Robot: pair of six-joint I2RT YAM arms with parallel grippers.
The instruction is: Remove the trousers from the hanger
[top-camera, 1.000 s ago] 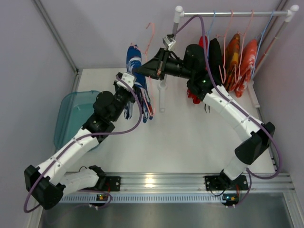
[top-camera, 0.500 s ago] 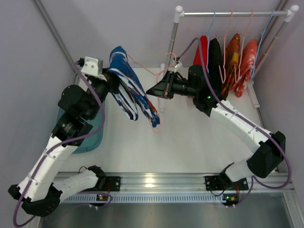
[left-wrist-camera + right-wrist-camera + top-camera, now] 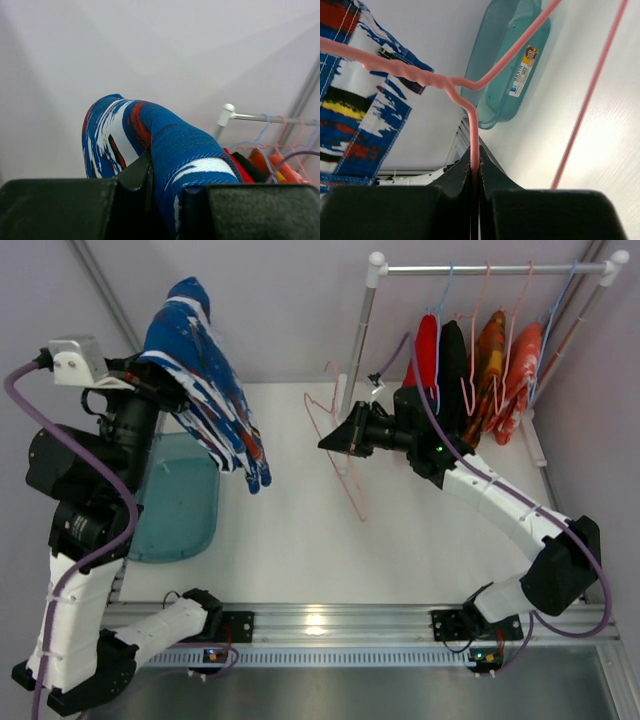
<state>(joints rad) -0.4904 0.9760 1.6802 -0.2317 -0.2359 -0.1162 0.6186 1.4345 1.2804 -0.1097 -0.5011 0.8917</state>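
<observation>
The left gripper tilts downward next and lowers over the teal plastic bin (image 3: 180,505) to release the trousers (image 3: 205,385) there, since the open bin lies below it.
The blue patterned trousers (image 3: 205,385) hang high at the left, clear of the hanger, draped down from my left gripper (image 3: 150,385), which is shut on their fabric (image 3: 175,150). The pink wire hanger (image 3: 335,445) dangles bare over the middle of the table. My right gripper (image 3: 335,440) is shut on the hanger's wire (image 3: 474,145) near the hook. In the right wrist view the trousers (image 3: 355,100) show at the left, apart from the hanger.
A teal plastic bin (image 3: 175,505) lies on the table (image 3: 400,540) under the left arm. At the back right a white rail (image 3: 490,268) carries red, black and orange garments (image 3: 480,360) on pink and light-blue hangers.
My left arm has swung up and to the left, pulling the trousers fully off the hanger. The right gripper has held on to the hanger, which has swung right and now hangs bare.
</observation>
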